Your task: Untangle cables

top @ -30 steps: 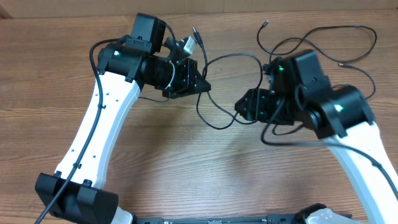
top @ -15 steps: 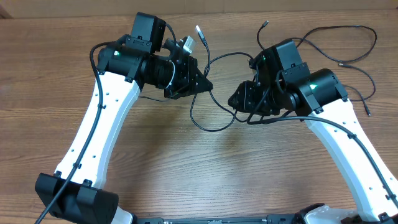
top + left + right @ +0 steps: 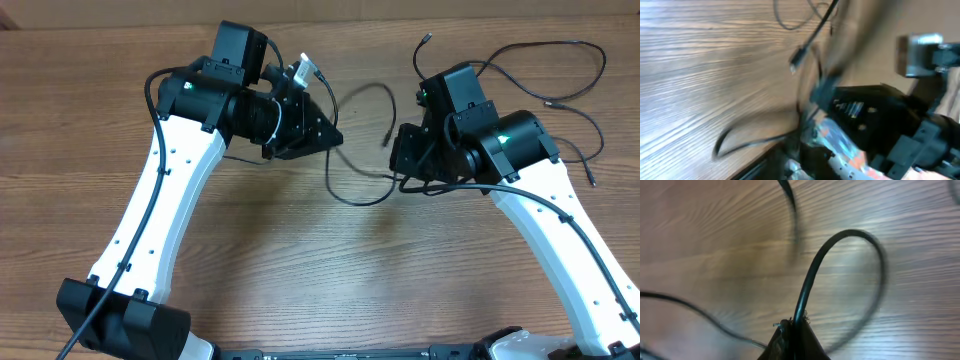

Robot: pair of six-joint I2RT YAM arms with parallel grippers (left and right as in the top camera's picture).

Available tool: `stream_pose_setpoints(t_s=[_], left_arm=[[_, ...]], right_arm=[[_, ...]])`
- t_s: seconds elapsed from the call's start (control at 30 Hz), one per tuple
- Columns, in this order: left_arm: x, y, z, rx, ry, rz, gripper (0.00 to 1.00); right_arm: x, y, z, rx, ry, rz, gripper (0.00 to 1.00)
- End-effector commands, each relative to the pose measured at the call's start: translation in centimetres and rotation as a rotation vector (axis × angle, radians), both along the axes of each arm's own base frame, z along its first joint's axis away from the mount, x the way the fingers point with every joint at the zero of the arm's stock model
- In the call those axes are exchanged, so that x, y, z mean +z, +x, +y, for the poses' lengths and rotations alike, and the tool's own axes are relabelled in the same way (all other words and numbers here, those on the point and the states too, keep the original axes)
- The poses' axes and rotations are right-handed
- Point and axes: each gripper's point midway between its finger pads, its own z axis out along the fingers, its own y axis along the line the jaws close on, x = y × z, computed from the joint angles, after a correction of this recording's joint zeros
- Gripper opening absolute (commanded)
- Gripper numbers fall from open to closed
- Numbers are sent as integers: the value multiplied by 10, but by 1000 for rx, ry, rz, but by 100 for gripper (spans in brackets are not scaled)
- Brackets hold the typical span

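Observation:
My right gripper needs to lift the sagging cable loop higher and move it to the right in the overhead view next, over the bare tabletop, clear of the cable pieces at the back.
Thin black cables lie on the wooden table. One cable loop [image 3: 358, 203] sags between the two arms and ends at my right gripper [image 3: 398, 168]. In the right wrist view that gripper [image 3: 796, 327] is shut on the cable [image 3: 812, 275], which arcs up out of its tips. A blurred strand curves over the gap to a free plug end [image 3: 387, 142], seen in mid-air in the left wrist view as the plug [image 3: 795, 61]. My left gripper [image 3: 330, 137] points right at the loop's left end. The cable runs in between its jaws, but they are a blur, so I cannot tell if they are holding it or letting go.
More cable strands [image 3: 560, 45] spread in wide loops at the back right, behind the right arm [image 3: 520, 145]. The left arm [image 3: 180, 170] crosses the left half of the table. A short bit of the arm's own thin wire shows below the left wrist.
My right gripper has shut on the cable and drawn back to the right. The free end of the strand that arched over to the right gripper is now in the gap between the arms.

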Motion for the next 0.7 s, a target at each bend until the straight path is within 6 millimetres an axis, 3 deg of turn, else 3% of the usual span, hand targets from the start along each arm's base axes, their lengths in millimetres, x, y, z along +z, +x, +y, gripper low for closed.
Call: stream_pose_setpoints(t_s=[0.0, 0.1, 0.23, 0.4, 0.67], left_arm=[[7, 3, 12, 23, 75, -80, 87], [12, -1, 7, -28, 40, -111, 100], [25, -4, 0, -104, -45, -161, 100], [25, -3, 3, -99, -47, -162, 100], [21, -5, 6, -116, -21, -176, 100]], right_arm=[[19, 9, -18, -82, -59, -83, 4], [30, 10, -30, -115, -100, -126, 4], [54, 11, -54, -187, -187, -206, 4], [92, 5, -83, -291, -257, -303, 4], [134, -13, -82, -288, -163, -395, 4]])
